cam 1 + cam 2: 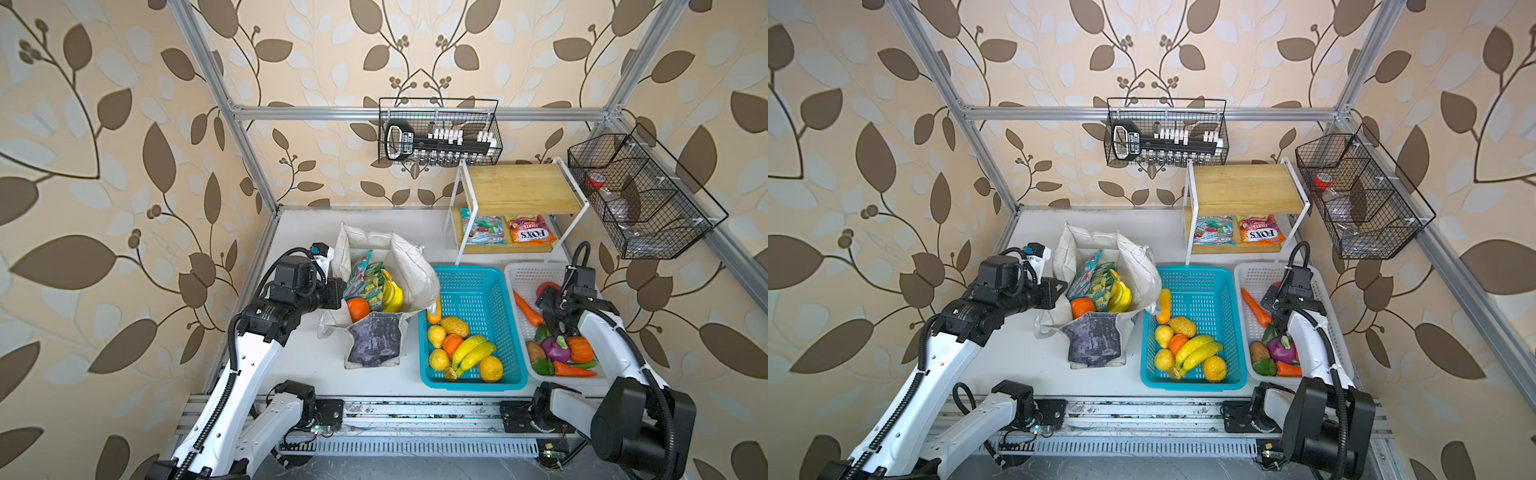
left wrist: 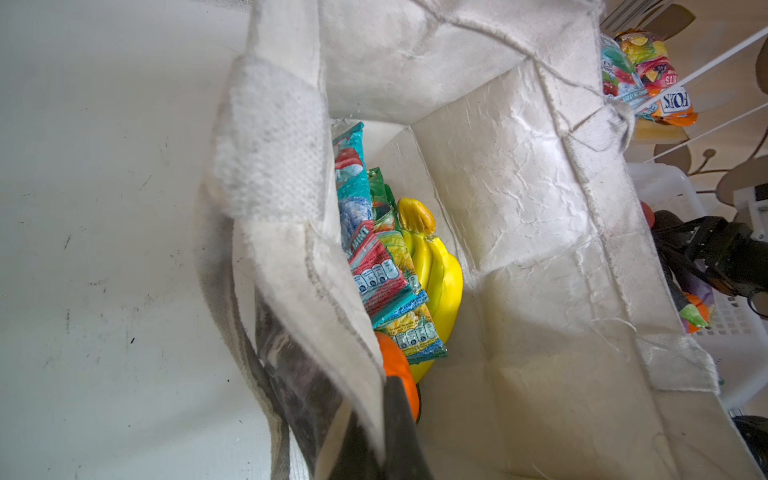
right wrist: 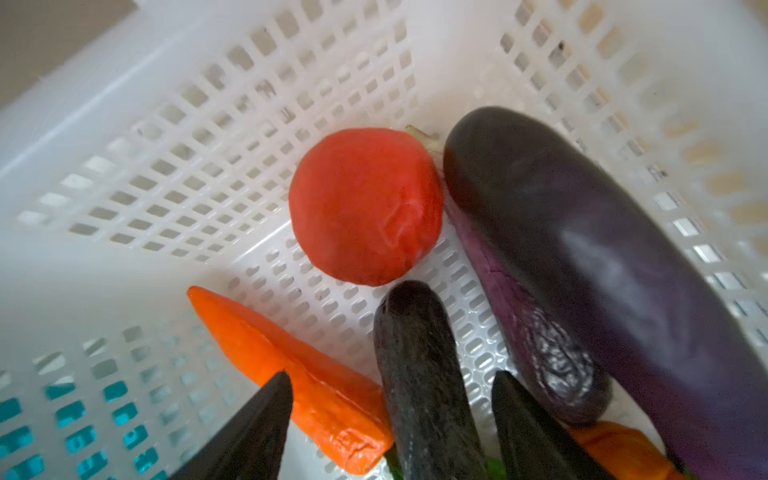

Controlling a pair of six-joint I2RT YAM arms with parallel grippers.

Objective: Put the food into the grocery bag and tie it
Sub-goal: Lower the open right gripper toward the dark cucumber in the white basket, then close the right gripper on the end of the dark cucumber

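My right gripper lowers deeper into the white basket (image 3: 208, 166) next, astride the cucumber's body (image 3: 432, 392), and closes, since the dark cucumber lies lengthwise between its spread fingers.
The off-white grocery bag (image 1: 411, 266) (image 1: 1138, 266) stands open at mid-table. In it lie a yellow banana bunch (image 1: 392, 293) (image 2: 440, 274), snack packets (image 1: 365, 274) (image 2: 374, 257) and an orange fruit (image 1: 358, 308) (image 2: 397, 365). My left gripper (image 1: 343, 297) (image 1: 1065, 291) (image 2: 374, 436) is shut on the bag's left rim cloth. My right gripper (image 1: 550, 322) (image 1: 1277, 316) (image 3: 390, 376) hangs open inside the white basket (image 1: 528, 274) (image 3: 208, 166). A dark cucumber (image 3: 419, 374) and a carrot (image 3: 291, 365) lie between its fingers, with a tomato (image 3: 365, 203) and an eggplant (image 3: 582, 249) just beyond.
A turquoise basket (image 1: 469, 286) between the bag and the white basket holds bananas (image 1: 471, 351) and several round fruits. Behind it, a white shelf rack (image 1: 523, 187) carries two snack packets (image 1: 484, 230) (image 1: 530, 230). Wire baskets (image 1: 440, 133) (image 1: 636, 199) hang on the frame.
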